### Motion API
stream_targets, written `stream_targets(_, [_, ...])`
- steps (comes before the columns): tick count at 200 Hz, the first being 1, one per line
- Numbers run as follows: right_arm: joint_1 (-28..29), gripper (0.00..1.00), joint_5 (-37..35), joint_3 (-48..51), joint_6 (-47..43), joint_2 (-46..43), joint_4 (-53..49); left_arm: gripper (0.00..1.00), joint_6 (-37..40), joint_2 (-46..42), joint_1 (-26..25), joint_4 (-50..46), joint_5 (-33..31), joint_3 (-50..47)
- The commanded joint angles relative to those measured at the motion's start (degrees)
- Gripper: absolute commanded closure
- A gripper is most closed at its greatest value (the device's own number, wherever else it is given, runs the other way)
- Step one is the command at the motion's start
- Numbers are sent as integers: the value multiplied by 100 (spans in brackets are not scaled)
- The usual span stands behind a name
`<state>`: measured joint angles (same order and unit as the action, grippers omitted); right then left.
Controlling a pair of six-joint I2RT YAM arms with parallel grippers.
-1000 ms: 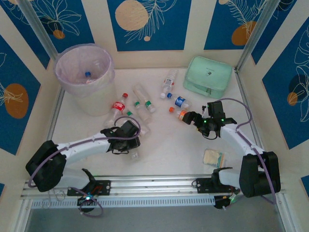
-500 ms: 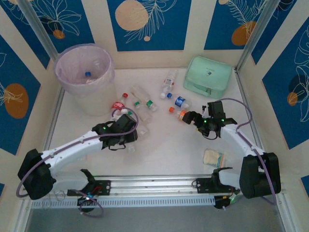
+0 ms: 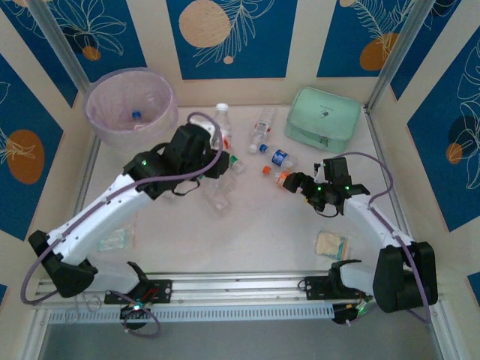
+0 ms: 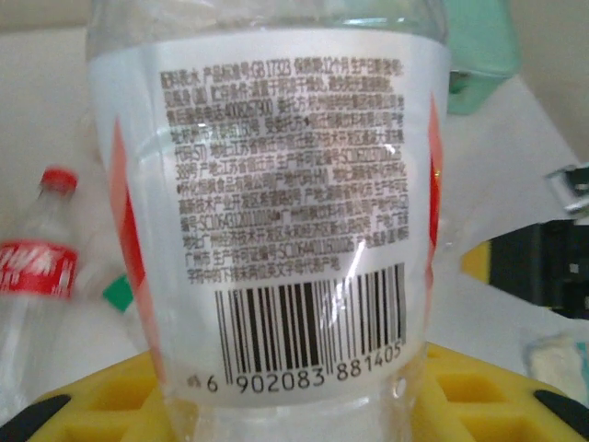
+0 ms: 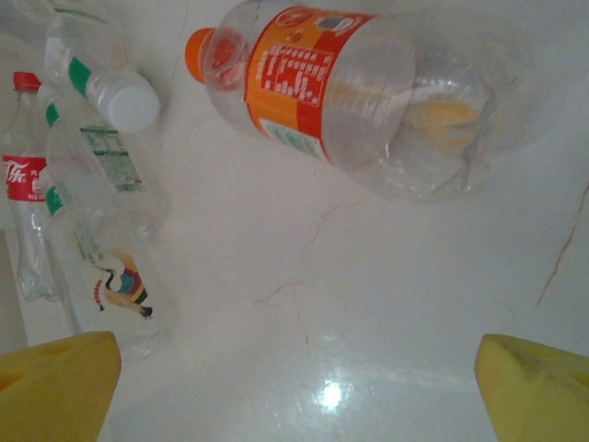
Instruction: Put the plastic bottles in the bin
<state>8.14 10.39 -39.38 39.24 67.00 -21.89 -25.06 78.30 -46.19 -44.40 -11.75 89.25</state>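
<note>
The clear bottle (image 3: 220, 124) goes sideways in my left gripper over the bin's opening (image 3: 131, 105) next and is released, as the bin stands open with room beside the blue-capped bottle.
My left gripper (image 3: 211, 157) is raised above the table and shut on a clear plastic bottle (image 3: 220, 124) that stands upright with its white cap on top. Up close, that bottle's white barcode label (image 4: 285, 230) sits between the yellow fingers (image 4: 497, 391). The pale pink bin (image 3: 131, 105) stands at the back left, to the left of the held bottle, with a blue-capped bottle (image 3: 136, 116) inside. My right gripper (image 3: 300, 184) is open, low over the table, just short of an orange-capped bottle (image 5: 359, 83) lying on its side. Other bottles (image 3: 280, 157) lie mid-table.
A mint-green zip case (image 3: 324, 118) sits at the back right. A beige packet (image 3: 331, 245) lies near the right arm's base and a pale flat packet (image 3: 114, 240) near the left arm. A red-capped cola bottle (image 4: 37, 267) and crushed bottles (image 5: 110, 276) lie between the arms.
The left arm has risen from the near table and swung toward the back, carrying the white-capped bottle upright. The right arm has stayed put.
</note>
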Motion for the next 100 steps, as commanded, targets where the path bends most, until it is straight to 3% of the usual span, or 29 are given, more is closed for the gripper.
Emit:
stream_targets(1, [65, 1, 154, -6, -4, -451, -302, 88, 1048, 442, 310, -374, 758, 896])
stream_targets(18, [65, 1, 51, 55, -4, -752, -491, 90, 1422, 872, 753, -700, 1120, 1766])
stream_targets(52, [63, 1, 42, 228, 22, -1176, -568, 92, 1860, 1587, 1953, -1070, 1263, 3218])
stream_targets(81, [55, 1, 2, 211, 6, -1316, -739, 92, 2172, 2098, 2865, -1196, 752, 4151])
stream_targets(100, [53, 1, -51, 211, -5, -1415, -798, 92, 2528, 2620, 3329, -1787, 403, 5061])
